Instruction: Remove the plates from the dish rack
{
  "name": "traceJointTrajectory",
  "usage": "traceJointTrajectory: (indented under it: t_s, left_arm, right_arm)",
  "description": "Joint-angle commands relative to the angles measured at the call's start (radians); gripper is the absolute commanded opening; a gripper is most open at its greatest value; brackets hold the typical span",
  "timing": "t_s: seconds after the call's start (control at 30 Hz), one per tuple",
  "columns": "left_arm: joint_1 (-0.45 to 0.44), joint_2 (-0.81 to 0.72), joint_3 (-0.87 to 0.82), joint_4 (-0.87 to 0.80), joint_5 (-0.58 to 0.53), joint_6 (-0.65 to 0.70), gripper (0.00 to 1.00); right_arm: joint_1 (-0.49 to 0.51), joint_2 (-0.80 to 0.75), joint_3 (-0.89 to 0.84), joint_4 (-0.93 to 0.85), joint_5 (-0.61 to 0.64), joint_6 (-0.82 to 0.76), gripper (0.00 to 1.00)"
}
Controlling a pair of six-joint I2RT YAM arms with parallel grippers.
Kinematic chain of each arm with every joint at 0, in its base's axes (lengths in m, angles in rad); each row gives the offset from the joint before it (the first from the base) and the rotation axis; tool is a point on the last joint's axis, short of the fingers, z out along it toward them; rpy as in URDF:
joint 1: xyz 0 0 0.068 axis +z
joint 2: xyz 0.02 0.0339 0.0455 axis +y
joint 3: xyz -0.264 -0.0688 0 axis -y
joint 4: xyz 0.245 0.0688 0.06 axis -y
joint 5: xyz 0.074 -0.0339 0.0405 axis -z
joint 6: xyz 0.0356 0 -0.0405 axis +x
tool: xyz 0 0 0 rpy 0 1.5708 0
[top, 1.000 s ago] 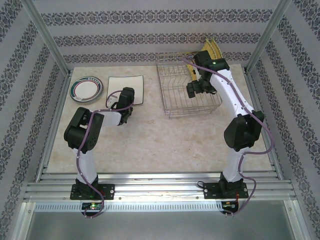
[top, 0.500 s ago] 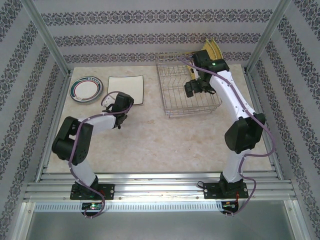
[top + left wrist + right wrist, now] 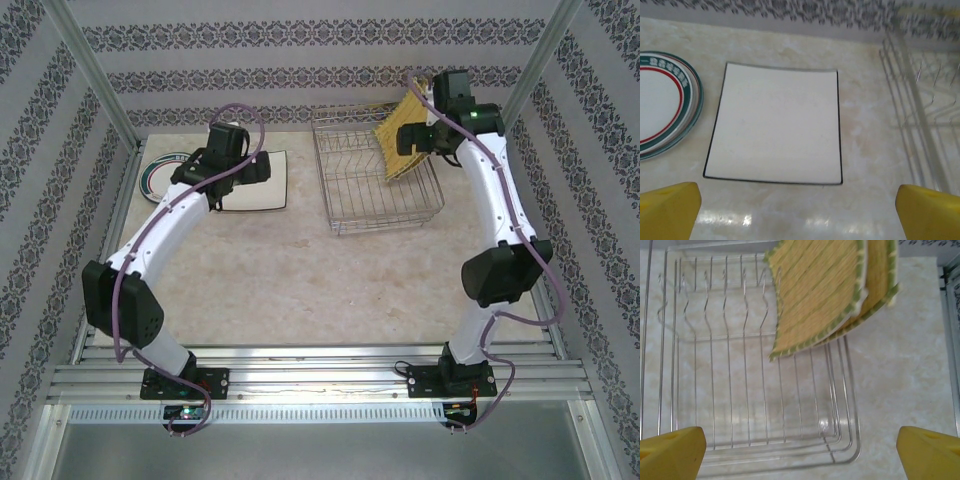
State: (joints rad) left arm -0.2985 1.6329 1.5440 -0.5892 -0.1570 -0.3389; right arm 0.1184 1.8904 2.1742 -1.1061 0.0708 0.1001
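I should next move my right gripper outward and down onto the front yellow plate's raised edge (image 3: 411,113) (image 3: 860,277). The edge is outward of my right gripper and below it, and this plate overlaps the other.
The dish rack (image 3: 380,190) stands at the back right of the table. Two yellow woven square plates (image 3: 403,140) lean in its far right corner; in the right wrist view the front one (image 3: 815,295) overlaps the one behind (image 3: 882,265). A white square plate (image 3: 262,185) and a round green-banded plate (image 3: 155,178) lie flat on the table at the back left. My left gripper (image 3: 235,165) hovers open above the white square plate (image 3: 777,125), nothing between its fingers (image 3: 667,210). My right gripper (image 3: 422,135) hangs open above the rack (image 3: 750,390), near the yellow plates.
The rack's wire edge (image 3: 920,105) lies to the right of the square plate. Aluminium frame posts (image 3: 95,80) and patterned walls close in the table on three sides. Bare marble tabletop (image 3: 300,280) spreads between the arms' bases and the plates.
The left arm stretched from mid-table up and back over the white square plate. The right gripper rose out of the rack toward the back right, beside the yellow plates. Both stayed open.
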Motion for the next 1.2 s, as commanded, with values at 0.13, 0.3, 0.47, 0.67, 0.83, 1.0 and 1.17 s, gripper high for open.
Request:
traceJointTrajectory:
  t_s: [0.13, 0.3, 0.47, 0.67, 0.83, 1.0, 1.17]
  left_arm:
    - [0.067, 0.176, 0.238, -0.291, 0.131, 0.119, 1.0]
    - [0.089, 0.289, 0.418, -0.405, 0.157, 0.141, 1.0]
    - [0.106, 0.37, 0.522, -0.468, 0.18, 0.147, 1.0]
    - [0.121, 0.422, 0.581, -0.488, 0.197, 0.144, 1.0]
    - [0.133, 0.452, 0.623, -0.503, 0.215, 0.145, 1.0]
    - [0.137, 0.481, 0.665, -0.52, 0.213, 0.146, 1.0]
    - [0.138, 0.514, 0.714, -0.539, 0.216, 0.144, 1.0]
  right_arm:
    - [-0.041, 0.22, 0.265, -0.088, 0.044, 0.038, 0.98]
    - [-0.051, 0.368, 0.433, -0.091, 0.018, 0.044, 0.97]
    - [-0.05, 0.489, 0.602, -0.091, 0.028, 0.044, 0.85]
    - [-0.051, 0.534, 0.636, -0.044, 0.066, 0.042, 0.82]
    - [-0.056, 0.563, 0.636, -0.01, 0.054, 0.049, 0.82]
    - [-0.056, 0.603, 0.648, 0.019, 0.042, 0.065, 0.8]
    - [-0.056, 0.622, 0.653, 0.04, 0.058, 0.073, 0.78]
